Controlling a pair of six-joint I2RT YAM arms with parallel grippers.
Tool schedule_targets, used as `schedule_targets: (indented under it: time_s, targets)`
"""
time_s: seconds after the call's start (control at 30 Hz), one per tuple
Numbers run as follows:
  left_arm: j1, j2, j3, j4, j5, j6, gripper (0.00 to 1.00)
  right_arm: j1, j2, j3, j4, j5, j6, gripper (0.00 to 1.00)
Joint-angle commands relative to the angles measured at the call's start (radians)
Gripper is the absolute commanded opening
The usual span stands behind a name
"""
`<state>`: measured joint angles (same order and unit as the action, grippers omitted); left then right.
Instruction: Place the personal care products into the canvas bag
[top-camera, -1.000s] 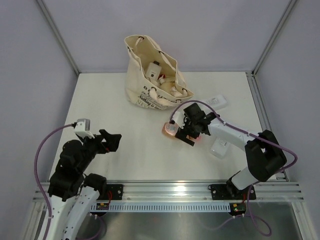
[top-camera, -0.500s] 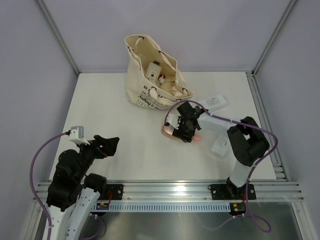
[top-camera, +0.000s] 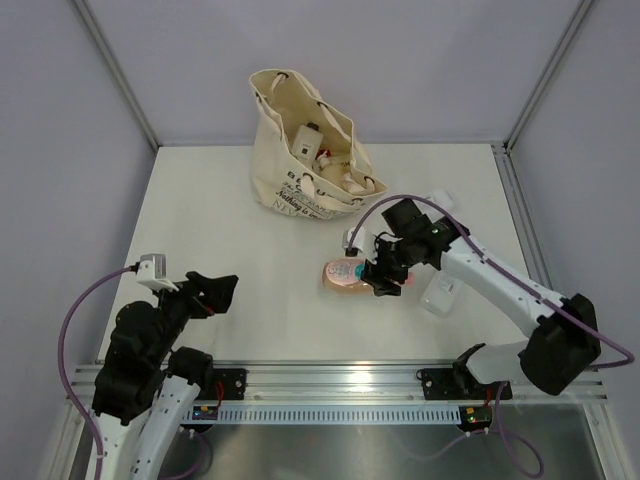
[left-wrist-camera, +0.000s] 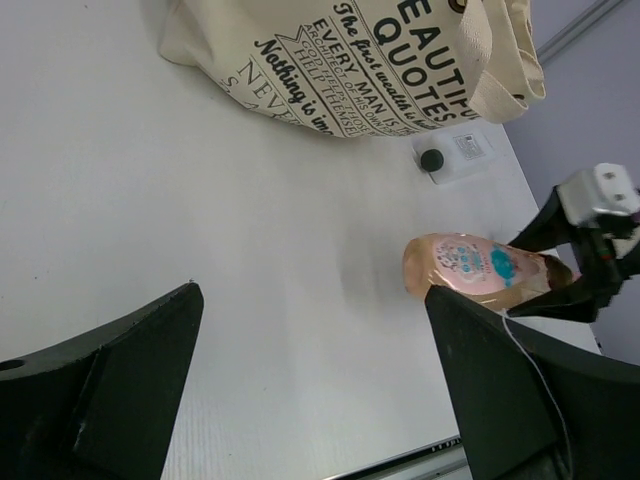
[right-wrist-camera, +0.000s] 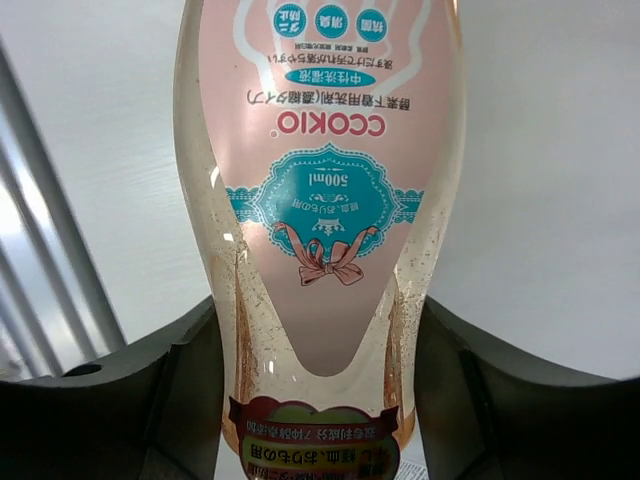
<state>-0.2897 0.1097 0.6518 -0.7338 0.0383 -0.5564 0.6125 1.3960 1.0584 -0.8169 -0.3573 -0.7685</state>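
Observation:
The canvas bag's side is higher than the low bottle, so my right gripper will next go up and carry the bottle outward over the canvas bag's opening (top-camera: 325, 148) to release it inside.
A pink-orange bottle (top-camera: 343, 274) with a teal label lies flat, low over the white table, in front of the canvas bag (top-camera: 296, 170). My right gripper (top-camera: 384, 273) is shut on its cap end. In the right wrist view both fingers (right-wrist-camera: 185, 385) press the bottle (right-wrist-camera: 320, 200) at its sides. The cream bag stands open at the back with bottles (top-camera: 310, 140) inside; its black lettering (left-wrist-camera: 400, 70) shows in the left wrist view. My left gripper (top-camera: 214, 290) hangs open and holds nothing, well to the left of the bottle (left-wrist-camera: 470, 268).
Two flat white products lie on the table: one (top-camera: 433, 204) right of the bag, one (top-camera: 439, 296) under my right forearm. A flat white item with a black cap (left-wrist-camera: 452, 153) sits by the bag's base. Metal frame posts (top-camera: 118, 80) border the table.
My right gripper has closed on the pink-orange bottle, and the arm has straightened out to the right. The bottle now lies label up. My left arm drew back slightly and stayed open.

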Motion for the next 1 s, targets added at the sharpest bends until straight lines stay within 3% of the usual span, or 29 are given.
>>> schedule_targets:
  time_s: [0.0, 0.23, 0.33, 0.53, 0.73, 0.8, 0.97]
  targets:
    - [0.001, -0.018, 0.000, 0.019, 0.000, -0.011, 0.99, 0.006, -0.146, 0.170, -0.062, -0.196, -0.026, 0.00]
    - [0.001, -0.024, 0.000, 0.016, -0.005, -0.014, 0.99, 0.006, -0.124, 0.467, -0.088, -0.200, 0.070, 0.00]
    - [0.001, -0.027, -0.001, 0.023, 0.002, -0.013, 0.99, 0.004, -0.048, 0.725, -0.027, -0.108, 0.185, 0.00]
    - [0.001, -0.025, -0.001, 0.024, 0.005, -0.010, 0.99, 0.000, 0.208, 1.062, 0.139, 0.136, 0.377, 0.00]
    - [0.001, -0.053, -0.011, 0.039, 0.034, 0.003, 0.99, 0.000, 0.541, 1.297, 0.242, 0.432, 0.520, 0.00]
    - [0.001, -0.061, -0.012, 0.046, 0.048, 0.013, 0.99, 0.003, 0.584, 1.302, 0.284, 0.451, 0.550, 0.00]
    - [0.001, -0.054, -0.026, 0.073, 0.077, 0.033, 0.99, 0.033, 0.610, 1.132, 0.494, 0.477, 0.503, 0.00]
